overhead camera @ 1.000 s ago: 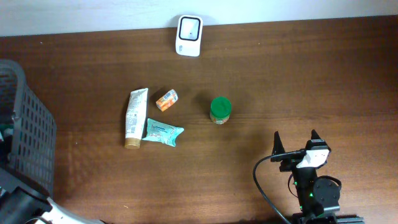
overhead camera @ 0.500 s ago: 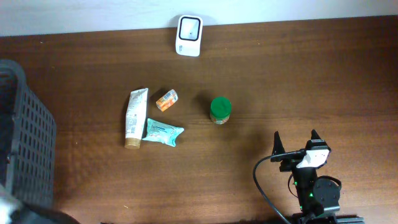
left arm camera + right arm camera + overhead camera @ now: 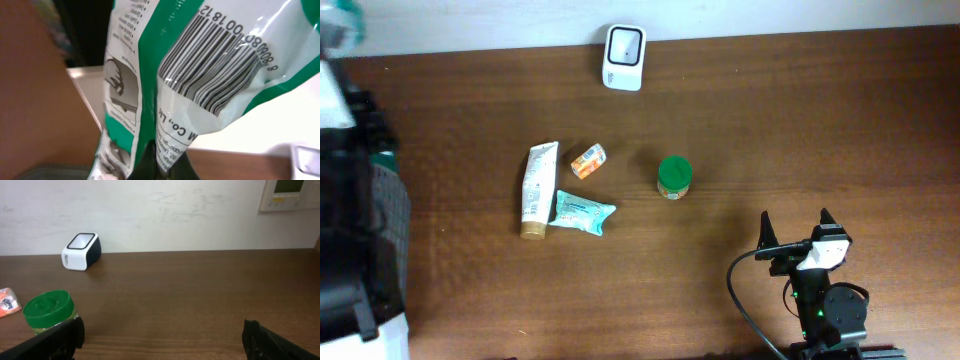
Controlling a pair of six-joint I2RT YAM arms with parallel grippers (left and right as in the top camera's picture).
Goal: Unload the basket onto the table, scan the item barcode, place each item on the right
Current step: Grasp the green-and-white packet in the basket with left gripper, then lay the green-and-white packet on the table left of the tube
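My left gripper moves down toward the white tube next and frees the packet on the tabletop beside the tube, since that part of the tabletop is bare.
A green and white packet fills the left wrist view, its barcode facing the camera. My left gripper is shut on the packet's lower edge. From overhead, the left arm looms blurred along the left edge, with a green bit of the packet in the top corner. The white scanner stands at the table's far edge, its window up, and appears in the right wrist view as the scanner. My right gripper rests open and empty at the near right, seen in its own view as the right gripper.
A green-lidded jar stands mid-table, close to the right gripper's left finger in the wrist view. A small orange pack, a white tube and a teal pouch lie left of it. The grey basket is mostly behind the left arm.
The left arm has risen from the lower left corner to the upper left, covering the basket and carrying the packet. The right arm has not moved.
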